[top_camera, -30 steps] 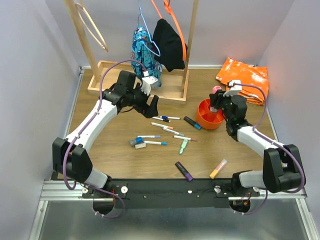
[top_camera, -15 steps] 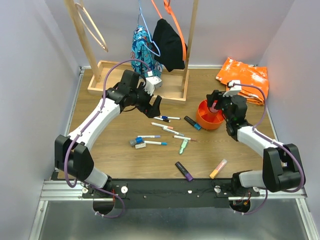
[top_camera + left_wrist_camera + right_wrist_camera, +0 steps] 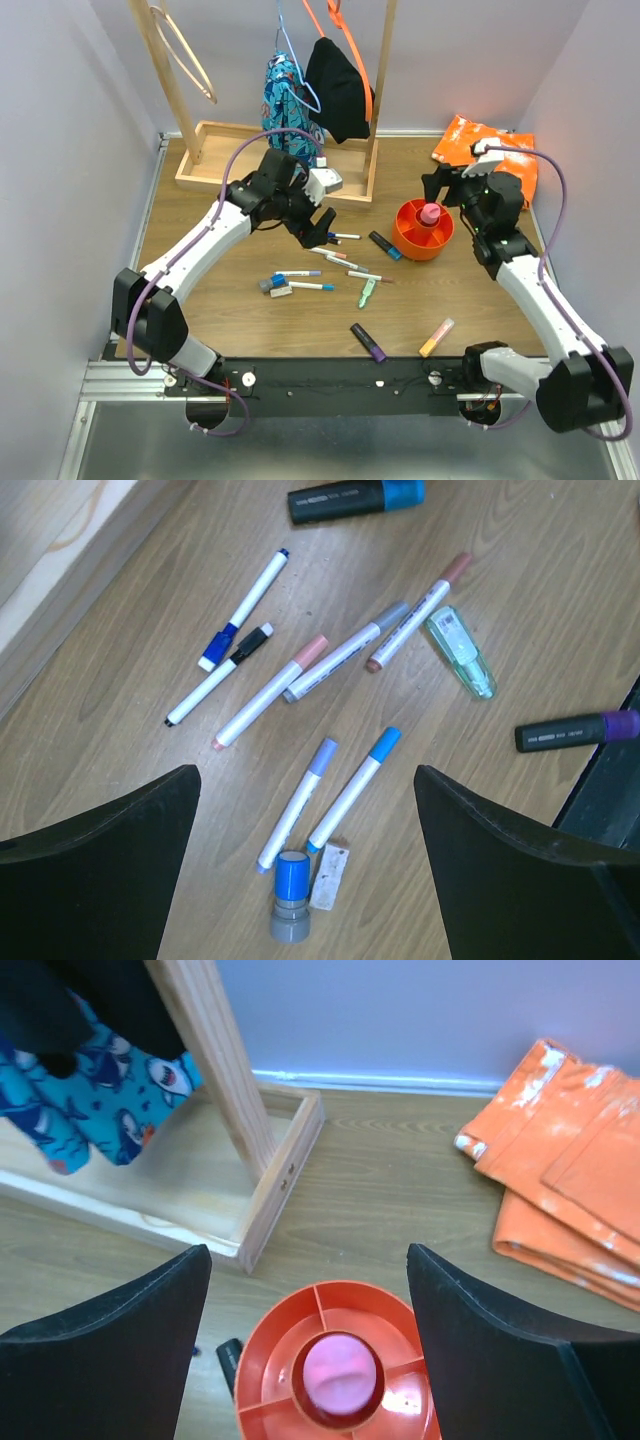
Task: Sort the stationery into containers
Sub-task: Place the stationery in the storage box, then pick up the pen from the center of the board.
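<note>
Next, my left gripper will swing back and down, turning to straddle the purple highlighter's middle (image 3: 368, 342) (image 3: 582, 731), as it lies below, nearer my base, sideways.
The orange cup (image 3: 410, 240) stands right of centre, with a pink highlighter (image 3: 430, 213) upright in its middle compartment. My right gripper (image 3: 446, 190) is open and empty just behind and above it; in the right wrist view the cup (image 3: 262, 1352) and the pink highlighter (image 3: 340, 1378) lie between my open fingers (image 3: 110, 1350). My left gripper (image 3: 322, 216) is open above several white pens (image 3: 330, 256). The left wrist view shows pens (image 3: 270, 691), a mint-green piece (image 3: 461, 651), a blue-capped black highlighter (image 3: 355, 497) and a purple-tipped highlighter (image 3: 575, 730).
An orange-yellow highlighter (image 3: 436, 337) and the purple highlighter (image 3: 368, 342) lie near the front. A blue stamp (image 3: 289, 895) and a white eraser (image 3: 329, 877) lie by the pens. The orange bag (image 3: 485, 150) is at the back right. A wooden rack base (image 3: 215, 165) with hanging clothes stands behind.
My right gripper has let go of the pink highlighter in the cup's middle and drawn back up and to the right. My left gripper has moved right, over the pens.
</note>
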Controlling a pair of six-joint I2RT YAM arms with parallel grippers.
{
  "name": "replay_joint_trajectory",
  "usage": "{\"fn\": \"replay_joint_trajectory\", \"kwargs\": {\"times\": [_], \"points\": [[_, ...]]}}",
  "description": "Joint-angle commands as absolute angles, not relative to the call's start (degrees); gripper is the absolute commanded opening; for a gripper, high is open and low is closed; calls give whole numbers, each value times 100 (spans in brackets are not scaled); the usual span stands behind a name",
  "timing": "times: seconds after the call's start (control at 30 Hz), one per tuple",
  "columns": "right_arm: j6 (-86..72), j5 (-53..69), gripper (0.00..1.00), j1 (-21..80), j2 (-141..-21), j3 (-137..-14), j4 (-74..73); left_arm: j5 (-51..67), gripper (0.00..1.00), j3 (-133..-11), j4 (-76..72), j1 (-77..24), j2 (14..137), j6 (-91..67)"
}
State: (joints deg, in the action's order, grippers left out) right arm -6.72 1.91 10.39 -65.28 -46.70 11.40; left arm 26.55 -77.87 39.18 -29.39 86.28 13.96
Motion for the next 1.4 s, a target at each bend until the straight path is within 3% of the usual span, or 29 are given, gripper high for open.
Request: {"fn": "replay_joint_trajectory", "kwargs": {"times": [0.0,0.2,0.37,0.57,0.67,0.87,1.03,1.2,1.3,1.37], "points": [[-54,1069,87,1011,-5899,-5097,-771,2154,94,-7691,4183,-3322,8464,2125],[1229,2907,86,1011,-5722,-5414,-2591,1899,88,-7401,4675,-3586,8263,2900],[2117,3190,84,1019,-5792,-5721,-3752,1696,84,-6673,4922,-3332,7674,2735],[2777,3393,76,1203,-6090,-6073,-4271,2021,84,-5810,4729,-2462,7102,2444],[3102,3279,66,1861,-6748,-6381,-4912,2153,84,-5731,4606,-2320,7128,2329],[3918,2514,70,3637,-7075,-6056,-5238,1969,85,-5678,4570,-2215,6926,2434],[3211,2198,70,3709,-7374,-6196,-4548,2575,85,-5573,4764,-2425,6566,2734],[925,1478,71,3411,-6910,-6389,-3306,2882,83,-5835,4799,-3250,6636,2768],[265,1144,71,3077,-6751,-6722,-3225,3006,83,-5845,4642,-3936,6653,3485],[-251,1160,71,2297,-6724,-6872,-3287,2892,83,-5888,4544,-4496,6776,3961]]}}
